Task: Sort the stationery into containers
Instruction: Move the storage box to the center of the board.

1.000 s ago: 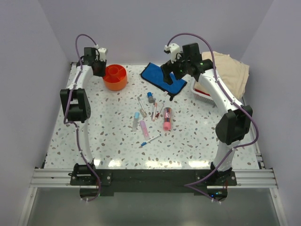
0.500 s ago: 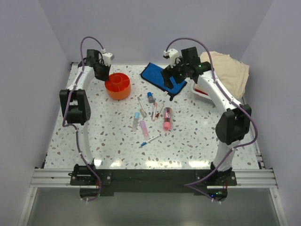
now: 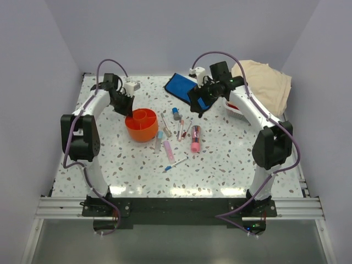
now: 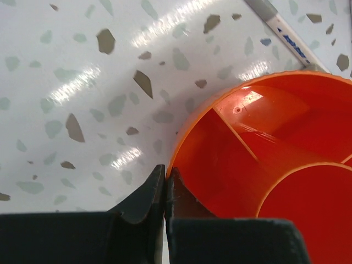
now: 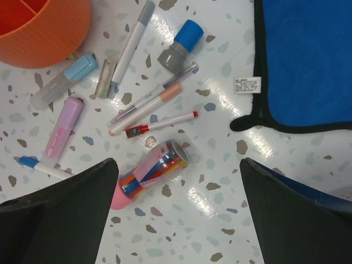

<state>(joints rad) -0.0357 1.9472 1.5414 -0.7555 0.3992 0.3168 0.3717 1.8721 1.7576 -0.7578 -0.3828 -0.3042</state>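
My left gripper draws the tub [image 3: 142,125] back and to the left in the top view next, onto bare tabletop away from markers, and releases it there.
The round orange tub [image 3: 142,125] stands left of the stationery. My left gripper [image 3: 127,108] is shut on its rim; the left wrist view shows the fingers [image 4: 144,195] pinching the tub wall [image 4: 220,154]. My right gripper [image 3: 199,104] is open and empty, hovering by the near edge of the blue pouch [image 3: 190,89]. The right wrist view shows its jaws wide apart above the pink tube [image 5: 151,171], a lilac marker [image 5: 63,129], a blue-capped marker [image 5: 179,44], a red pen [image 5: 162,124], the tub [image 5: 38,27] and the pouch [image 5: 308,60].
A white basket with something red inside [image 3: 236,108] and a beige cloth [image 3: 267,81] sit at the back right. A thin blue-tipped pen [image 3: 175,163] lies nearest the front. Purple walls close in the table on three sides.
My left gripper has dragged the orange tub from the back left forward and right, next to the stationery. My right gripper has shifted a little forward and lower by the pouch.
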